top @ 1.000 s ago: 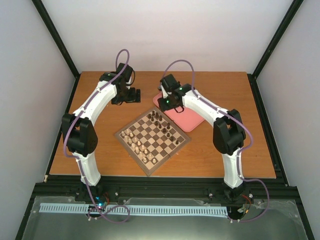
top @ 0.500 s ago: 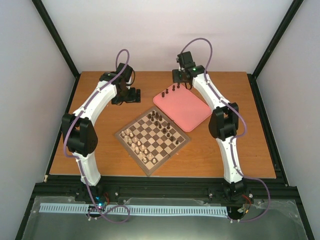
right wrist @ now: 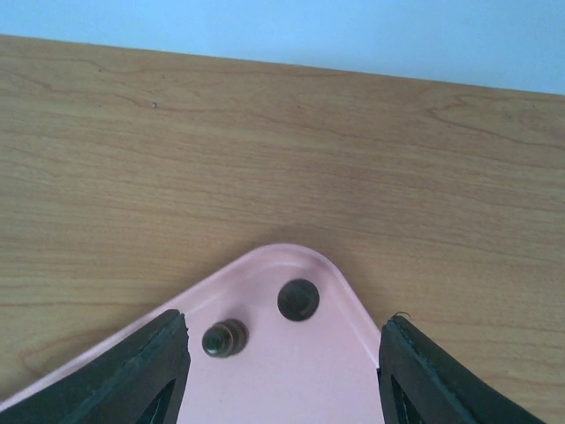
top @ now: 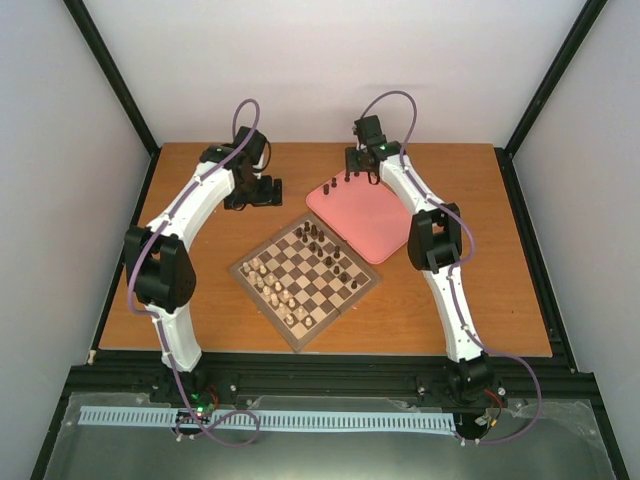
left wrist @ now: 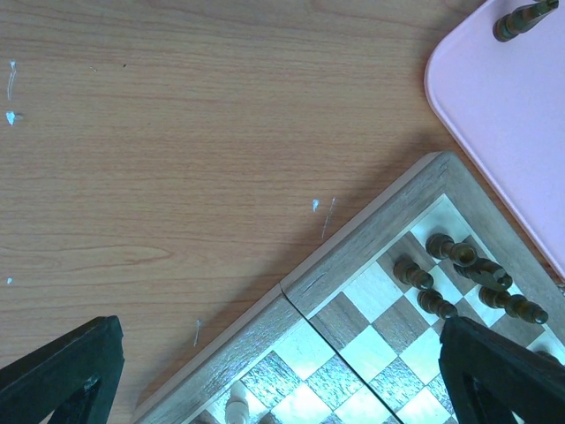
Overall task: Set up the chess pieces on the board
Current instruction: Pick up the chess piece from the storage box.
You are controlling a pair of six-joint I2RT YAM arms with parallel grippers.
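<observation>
Another dark piece stands close to the dark piece nearest the tray's corner (top: 357, 174) (right wrist: 298, 300), which is below my right gripper. My right gripper should come down centred on the piece nearest the corner.
The board (top: 312, 278) lies at the table's middle. Dark chess pieces (top: 330, 250) stand along its far right side and pale ones along its near left side. A few dark pieces (top: 347, 178) stand at the far corner of the pink tray (top: 378, 222). My right gripper (top: 361, 166) hangs open above that corner; in its wrist view two dark pieces (right wrist: 298, 299) stand between the open fingers (right wrist: 150, 371). My left gripper (top: 262, 191) is open and empty over bare table by the board's far corner (left wrist: 353, 256).
The left wrist view shows several dark pieces (left wrist: 459, 274) on the board's corner squares, a pale piece (left wrist: 237, 405), and a dark piece (left wrist: 523, 18) on the pink tray (left wrist: 503, 115). Black frame rails border the table.
My right arm has swung from the board's far corner out to the tray's far corner. The left arm has not moved.
</observation>
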